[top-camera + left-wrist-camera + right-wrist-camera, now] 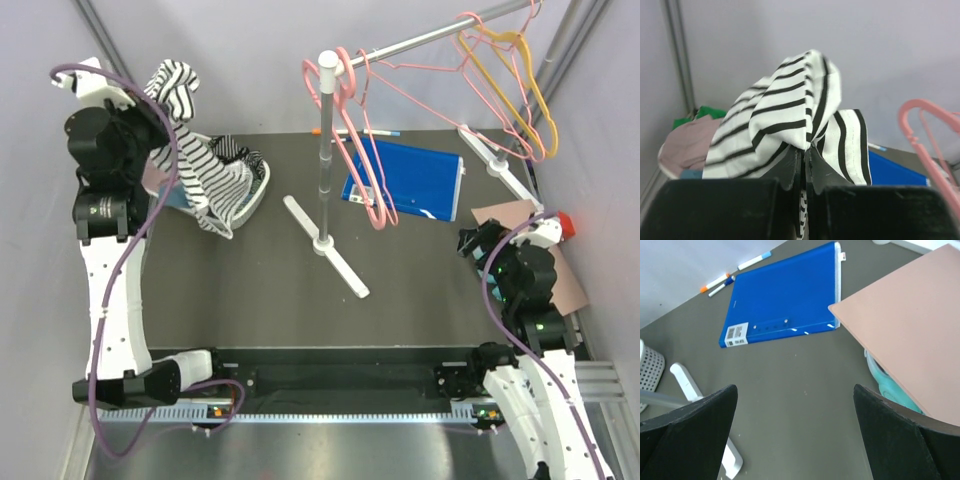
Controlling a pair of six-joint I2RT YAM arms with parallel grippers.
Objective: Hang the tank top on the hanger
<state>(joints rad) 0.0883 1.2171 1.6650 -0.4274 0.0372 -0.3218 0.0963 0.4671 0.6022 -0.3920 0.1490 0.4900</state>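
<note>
My left gripper moves back and down to the empty space on the table before the tank top next, since the tank top hangs bunched over the basket.
The tank top (205,165), white with thin black stripes, hangs from my raised left gripper (163,100) at the far left down to the basket. In the left wrist view the gripper (807,150) is shut on a bunched fold of the tank top (785,110). The thin pink hanger (425,68) hangs on the rack's bar at the upper right, far from the tank top. My right gripper (472,245) is open and empty, low over the table at the right; its jaws stand wide apart (795,395).
A white basket (258,190) holds more clothes, seen as a pink and green pile (685,140). The rack's pole (324,150) carries chunky pink hangers (372,195) and a yellow hanger (512,70). A blue folder (405,180) and a pink board (910,335) lie at the right.
</note>
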